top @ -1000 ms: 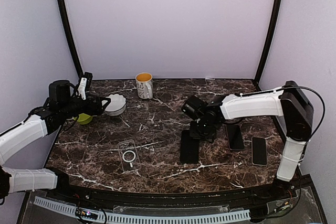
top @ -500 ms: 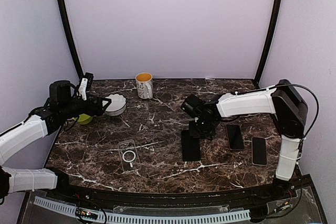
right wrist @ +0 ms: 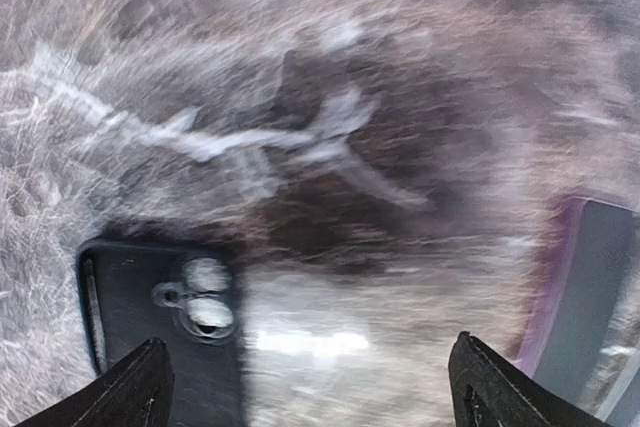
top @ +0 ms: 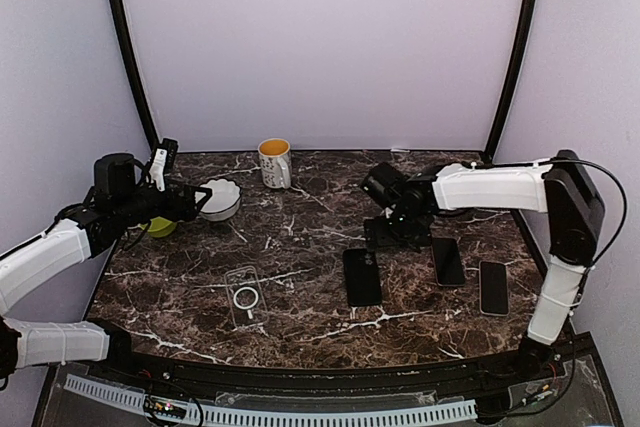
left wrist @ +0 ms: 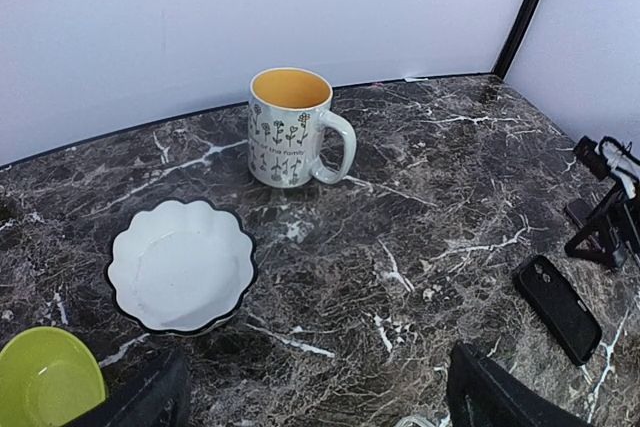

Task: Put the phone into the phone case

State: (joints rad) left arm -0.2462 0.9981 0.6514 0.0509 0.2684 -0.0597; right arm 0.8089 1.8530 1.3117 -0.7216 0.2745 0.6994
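Note:
My right gripper moves to the right in the top view and down astride the phone's long edges next, because the black-screened phone lies beyond the open fingers.
The phone (top: 361,277) is a black slab lying flat on the marble, back up, its camera lenses (right wrist: 197,299) showing in the right wrist view. My right gripper (top: 386,237) hangs open just behind its far end with nothing between the fingers (right wrist: 310,387). The clear phone case (top: 245,294), with its white ring, lies to the phone's left. At the far left my left gripper (top: 203,201) is open and empty (left wrist: 318,402), hovering near the white bowl. From that wrist view the phone (left wrist: 557,307) lies at the right edge.
Two more black phones (top: 447,261) (top: 493,287) lie to the right; one (right wrist: 590,297) sits by my right finger. A flowered mug (top: 274,162) (left wrist: 290,127) stands at the back. A white scalloped bowl (top: 220,199) (left wrist: 180,264) and a green bowl (top: 160,226) (left wrist: 45,382) sit at left.
My right gripper was shut at the phone's far end; it has opened, risen and drawn back toward the far right. The phone now lies free. The left arm has not moved.

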